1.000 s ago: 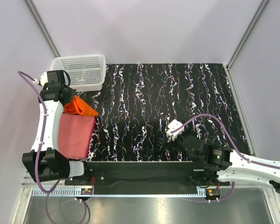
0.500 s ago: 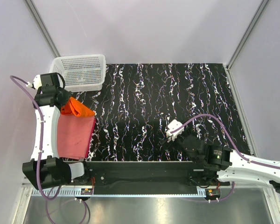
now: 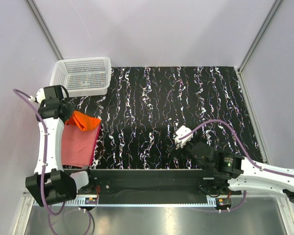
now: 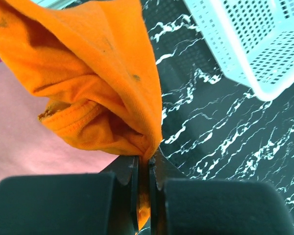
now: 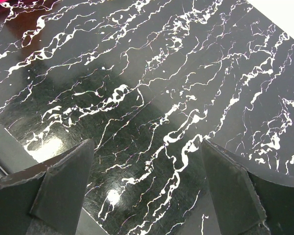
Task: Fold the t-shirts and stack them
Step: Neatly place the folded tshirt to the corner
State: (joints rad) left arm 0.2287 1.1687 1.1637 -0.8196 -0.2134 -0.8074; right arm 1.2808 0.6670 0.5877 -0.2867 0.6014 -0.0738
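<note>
Next, my left gripper moves back over the folded pink-red t-shirt point(image 3: 74, 144) and releases the orange shirt's edge there, since most of the pink-red cloth still lies uncovered.
A bunched orange t-shirt point(image 3: 86, 121) point(image 4: 88, 83) hangs from my left gripper point(image 3: 70, 115) point(image 4: 144, 169), whose jaws are shut on a pinch of its cloth. It sits over the far edge of the pink-red t-shirt point(image 3: 78, 146) point(image 4: 14, 137), which lies folded flat at the left edge of the table. My right gripper point(image 3: 181, 139) point(image 5: 147, 147) stands open and holds nothing, high over the bare mat near the front middle, far from both shirts.
A white mesh basket point(image 3: 83, 76) point(image 4: 255, 44) stands at the far left corner, just beyond the left gripper. The black marbled mat point(image 3: 186, 98) covers the table. Grey walls close in the sides and back.
The left gripper has carried the orange t-shirt a little toward the near side, lower over the pink-red shirt's far edge. The right arm has stayed still.
</note>
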